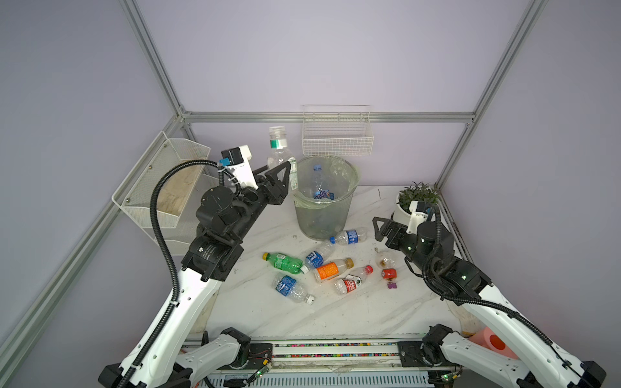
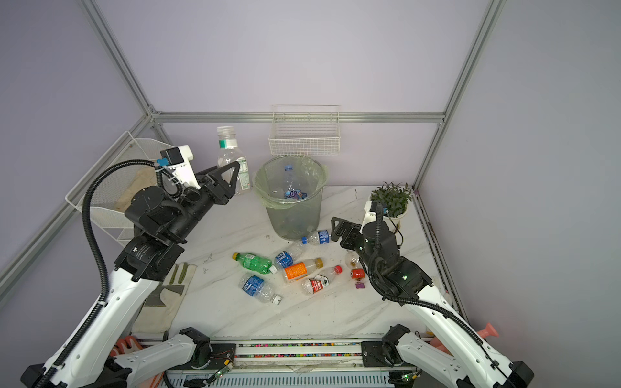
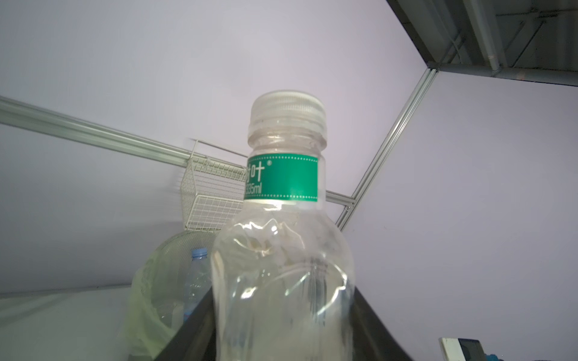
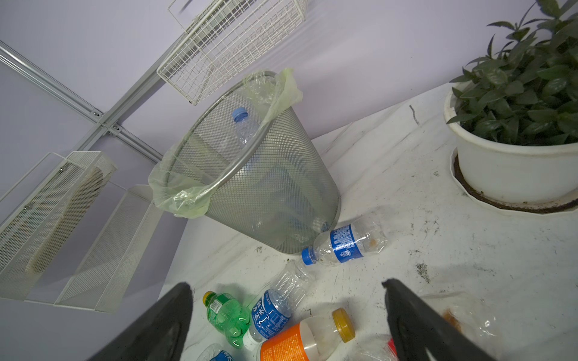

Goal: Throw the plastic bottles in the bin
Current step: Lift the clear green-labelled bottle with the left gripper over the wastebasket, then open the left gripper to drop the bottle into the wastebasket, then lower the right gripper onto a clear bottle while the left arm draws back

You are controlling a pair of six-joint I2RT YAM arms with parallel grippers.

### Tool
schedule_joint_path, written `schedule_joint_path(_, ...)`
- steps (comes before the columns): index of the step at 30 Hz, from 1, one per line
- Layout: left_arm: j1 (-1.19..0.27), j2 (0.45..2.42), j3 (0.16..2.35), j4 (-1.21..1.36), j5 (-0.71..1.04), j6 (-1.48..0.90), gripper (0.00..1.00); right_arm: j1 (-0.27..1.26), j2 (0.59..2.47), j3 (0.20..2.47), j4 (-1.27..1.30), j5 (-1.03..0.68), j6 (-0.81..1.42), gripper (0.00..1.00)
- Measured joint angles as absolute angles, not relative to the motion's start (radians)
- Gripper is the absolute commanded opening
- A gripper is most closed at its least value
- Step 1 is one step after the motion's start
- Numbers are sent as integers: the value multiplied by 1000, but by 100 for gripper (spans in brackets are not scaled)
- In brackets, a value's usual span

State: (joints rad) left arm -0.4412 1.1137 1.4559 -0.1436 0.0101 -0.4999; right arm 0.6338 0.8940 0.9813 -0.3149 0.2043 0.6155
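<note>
My left gripper moves outward and across, over the bin's opening (image 1: 328, 176), and releases the clear bottle next. The clear plastic bottle (image 1: 280, 153) still hangs beside the bin's rim.
My left gripper (image 1: 285, 173) (image 2: 235, 176) (image 3: 283, 328) is shut on a clear plastic bottle (image 1: 280, 153) (image 2: 231, 153) (image 3: 283, 250) with a green neck label. It holds the bottle upright in the air, just left of the bin's rim. The bin (image 1: 339, 215) (image 2: 302, 218) (image 4: 281, 193) (image 3: 150, 275), grey mesh with a pale green bag, has a blue-capped bottle (image 1: 317, 179) (image 4: 244, 125) inside. Several bottles lie on the table in front of it, among them a green one (image 1: 285, 262) (image 4: 230, 318), an orange-labelled one (image 1: 331, 269) and a blue-labelled one (image 1: 349, 236) (image 4: 344, 245) at the bin's foot. My right gripper (image 1: 377, 229) (image 2: 333, 229) (image 4: 287, 286) hangs open and empty, right of that bottle.
A white wire basket (image 1: 337, 139) hangs on the back wall behind the bin. A white mesh shelf (image 1: 168, 188) is fixed at the left. A potted plant (image 1: 416, 198) (image 4: 516, 125) stands at the back right. A work glove (image 2: 168, 292) lies under the left arm.
</note>
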Motion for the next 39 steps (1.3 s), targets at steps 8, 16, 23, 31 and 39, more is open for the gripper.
schedule_joint_path(8, -455, 1385, 1703, -126, 76, -467, 1, 634, 893, 981, -315, 202, 616, 97)
schedule_joint_path(16, -473, 1712, 1928, -293, 68, -374, 100, 634, 871, 982, -335, 202, 617, 97)
schedule_joint_path(23, -519, 1778, 2019, -484, -14, -286, 100, 634, 853, 984, -352, 202, 616, 97)
schedule_joint_path(31, -590, 1463, 2006, -408, -33, -241, 100, 634, 871, 985, -360, 202, 624, 97)
schedule_joint_path(39, -603, 1157, 1745, -299, -34, -269, 100, 634, 890, 1040, -430, 239, 628, 97)
